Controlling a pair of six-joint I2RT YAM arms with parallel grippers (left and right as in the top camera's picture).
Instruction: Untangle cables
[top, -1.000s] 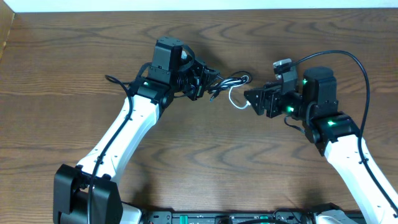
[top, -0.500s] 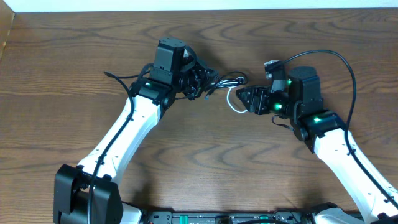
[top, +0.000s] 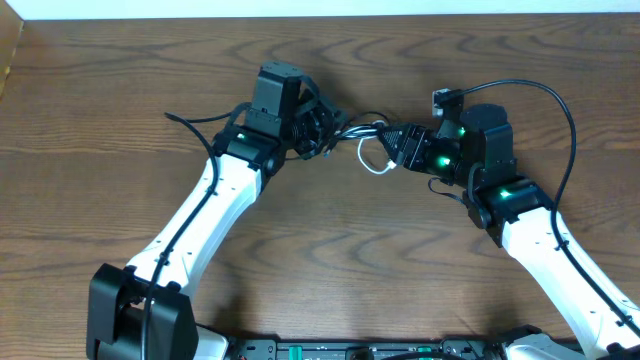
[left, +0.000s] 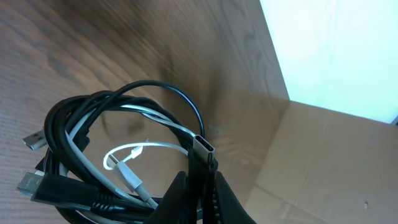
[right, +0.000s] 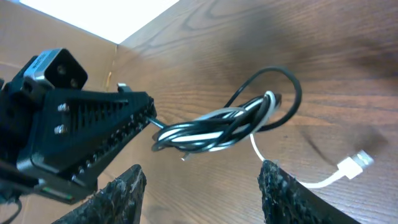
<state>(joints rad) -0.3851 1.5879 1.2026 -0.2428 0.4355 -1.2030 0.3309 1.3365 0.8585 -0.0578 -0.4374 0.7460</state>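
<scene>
The bundle hangs above the wood, so the robot's left gripper needs to lower the black cable (left: 68, 155) to the table, with its fingers tilting downward, and let it go there.
The black and white cables are coiled together in one tangled bundle (top: 362, 132) held above the table. My left gripper (top: 325, 128) is shut on the bundle's left end; in the left wrist view the black cable (left: 68, 155) and white cable (left: 134, 151) loop out from the shut jaws (left: 200, 193). A white plug end (right: 357, 159) and loop (top: 375, 160) hang down to the table. My right gripper (top: 393, 143) is open right beside the bundle's right end. In the right wrist view the bundle (right: 224, 127) hangs just beyond the open fingers (right: 202, 186).
The brown wooden table (top: 120, 80) spreads all around. A cardboard box wall (left: 323, 162) stands at the left edge. Thick black arm cables (top: 555, 100) arc over my right arm.
My right gripper has moved left toward the bundle, from a gap away to right beside it. My left gripper has kept its hold, nearly still.
</scene>
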